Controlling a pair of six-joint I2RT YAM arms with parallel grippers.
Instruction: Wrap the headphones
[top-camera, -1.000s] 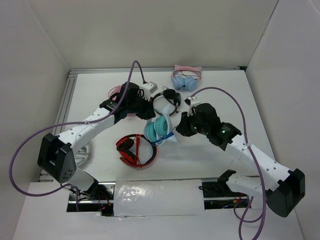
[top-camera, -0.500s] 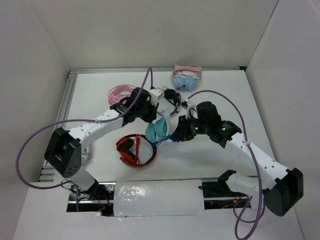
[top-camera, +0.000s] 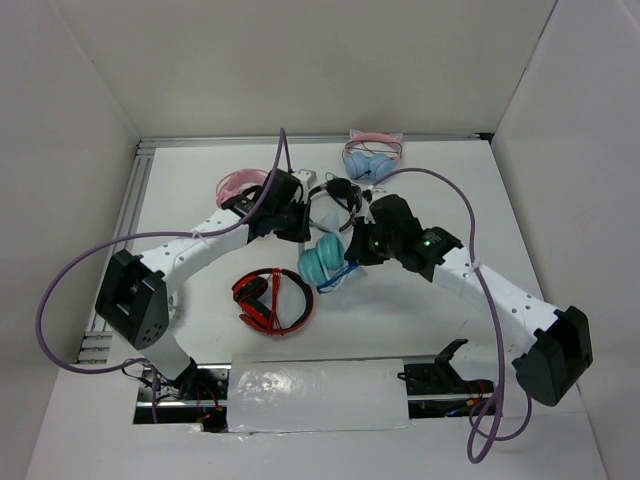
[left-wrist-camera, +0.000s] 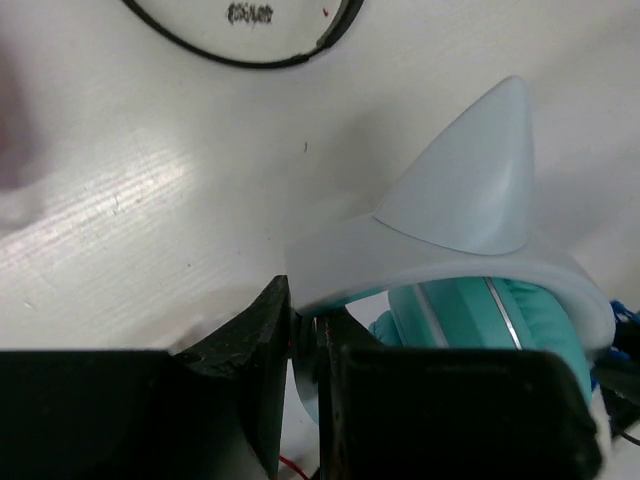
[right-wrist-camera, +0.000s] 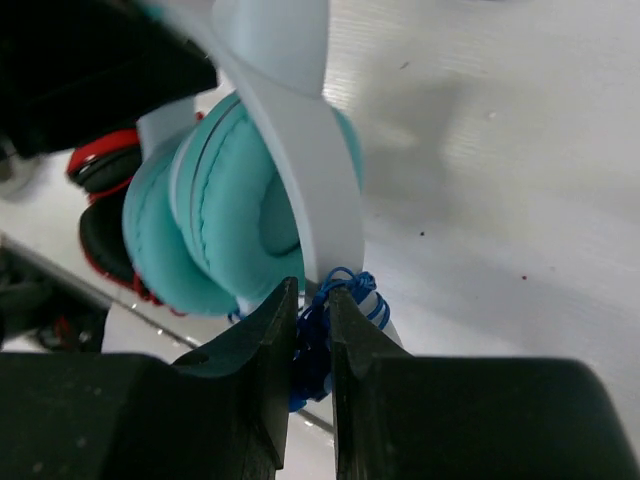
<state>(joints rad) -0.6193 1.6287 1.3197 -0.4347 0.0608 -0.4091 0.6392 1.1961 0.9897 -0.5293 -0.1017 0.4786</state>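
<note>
My left gripper will carry the teal headphones outward, lower them beside the light-blue pair at the table's far edge and release them, since the tabletop there is bare.
The headphones, teal cups under a white headband, are held between both arms at the table's middle. My left gripper is shut on the white headband just below a pointed cat ear; a teal cup shows behind the right finger. My right gripper is shut on a bundle of thin blue cable beside the headband and the teal cup. Several blue loops bulge out past the right finger.
Red-and-black headphones lie in front of the teal pair. A black pair, a pink pair and a light-blue pair with pink ears lie behind. A white covered strip lines the near edge.
Both arms shifted while keeping their grips. The right wrist swung toward the back and left, and the teal headphones drifted a little to the right.
</note>
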